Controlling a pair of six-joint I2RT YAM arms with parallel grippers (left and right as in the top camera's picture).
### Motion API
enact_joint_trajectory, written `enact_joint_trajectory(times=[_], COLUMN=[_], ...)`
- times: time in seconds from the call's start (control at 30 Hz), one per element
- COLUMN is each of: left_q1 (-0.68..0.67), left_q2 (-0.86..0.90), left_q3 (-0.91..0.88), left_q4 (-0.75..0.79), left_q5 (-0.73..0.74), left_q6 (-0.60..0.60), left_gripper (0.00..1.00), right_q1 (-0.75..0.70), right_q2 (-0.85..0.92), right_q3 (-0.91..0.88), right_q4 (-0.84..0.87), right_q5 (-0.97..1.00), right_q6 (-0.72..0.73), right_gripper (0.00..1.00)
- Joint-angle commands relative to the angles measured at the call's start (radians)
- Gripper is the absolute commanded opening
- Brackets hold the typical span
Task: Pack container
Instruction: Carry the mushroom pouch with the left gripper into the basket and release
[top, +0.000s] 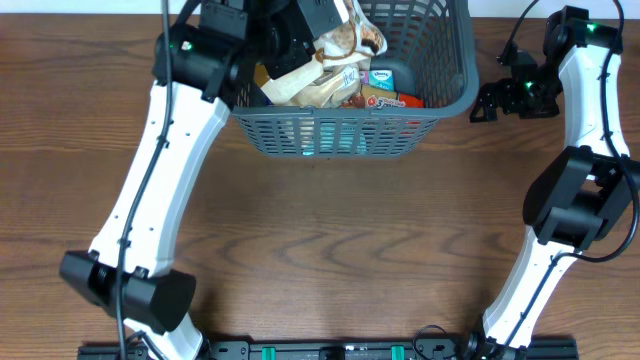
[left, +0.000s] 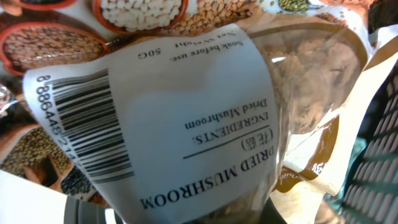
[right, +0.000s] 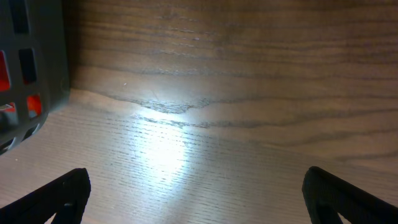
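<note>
Next, my left gripper moves down into the basket, shifting slightly toward the red packaging.
The container (top: 340, 138), a dark grey-blue lattice basket, stands at the back middle of the table and holds several packets (top: 385, 95). My left gripper (top: 305, 28) is over the basket's left part, shut on a dried mushroom packet (left: 186, 118) with a white label and barcode, which fills the left wrist view; the packet also shows in the overhead view (top: 305, 78). The basket wall shows at the right edge of the left wrist view (left: 380, 177). My right gripper (top: 487, 104) is open and empty just right of the basket, low over bare table (right: 199, 193).
The basket's corner (right: 34, 62) stands at the left of the right wrist view, with red packaging behind its slots. Brown wooden table (top: 350, 250) stretches in front of the basket. Both arm bases stand at the near edge.
</note>
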Motion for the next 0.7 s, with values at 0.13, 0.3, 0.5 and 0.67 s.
enact_joint_trajectory(times=[0.13,0.3,0.5,0.67], left_q1=[0.003,0.007,0.011,0.014], left_q2=[0.18,0.251,0.253,0.186], left_q3=[0.007,0.007,0.007,0.007], left_q4=[-0.097,-0.162,-0.194,-0.147], left_q5=[-0.005,-0.012,-0.07,-0.11], left_q6=[0.086,0.086,0.074,-0.035], left_gripper=[0.06,0.52,0.82,1.0], right_q1=[0.014,0.014,0.014,0.014], right_q2=[-0.004,-0.004,-0.004,-0.01], right_q3=[-0.004,-0.004,-0.004,0.005], right_q4=[0.012,0.017,0.032,0.085], right_q5=[-0.002,-0.002,-0.002,-0.002], right_q6=[-0.005,-0.005,-0.005,-0.005], right_gripper=[0.99,0.99,0.99,0.99])
